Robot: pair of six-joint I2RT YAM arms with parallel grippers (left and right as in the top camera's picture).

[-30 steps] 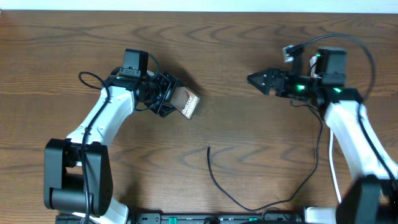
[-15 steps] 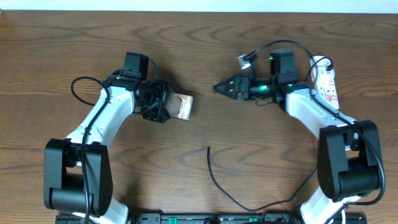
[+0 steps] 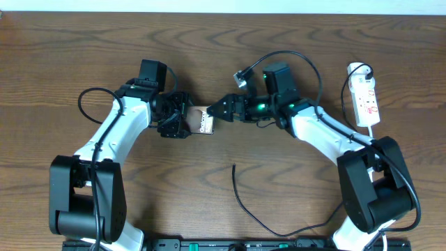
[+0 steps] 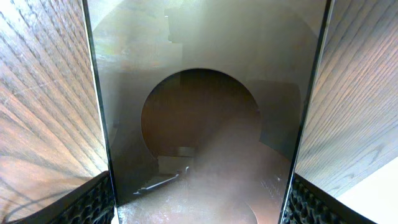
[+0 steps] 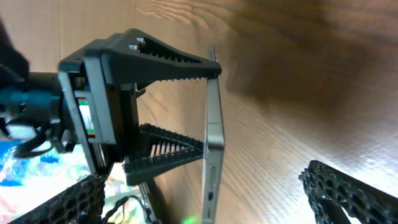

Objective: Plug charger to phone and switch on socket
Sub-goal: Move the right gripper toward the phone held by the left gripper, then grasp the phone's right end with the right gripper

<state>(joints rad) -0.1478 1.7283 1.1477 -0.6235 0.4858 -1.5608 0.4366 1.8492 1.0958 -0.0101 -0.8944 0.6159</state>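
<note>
The phone's loose end (image 3: 208, 120) (image 5: 212, 177) sticks out past my left gripper. Next, my right gripper moves toward my left gripper, then closes on that end of the phone.
The bronze-brown phone (image 3: 203, 120) is gripped by my left gripper (image 3: 182, 118), which is shut on it and holds it roughly flat above the table. In the left wrist view the phone (image 4: 205, 93) fills the space between the fingers (image 4: 199, 202). My right gripper (image 3: 217, 111) is open and empty, its tips at the phone's free end. In the right wrist view the phone's thin edge (image 5: 213, 124) stands between the open fingers (image 5: 208, 196). The charger (image 3: 240, 201), a thin black cable, lies on the table in front. The white socket (image 3: 366, 97) lies at the far right.
The left gripper body (image 5: 112, 106) shows close in the right wrist view. The socket's white cord (image 3: 377, 132) runs down past the right arm. The charger's tip (image 3: 233, 166) points toward the table's middle.
My right arm has swung left from the socket side to the phone's end. My left gripper has drawn the phone slightly left and turned it.
</note>
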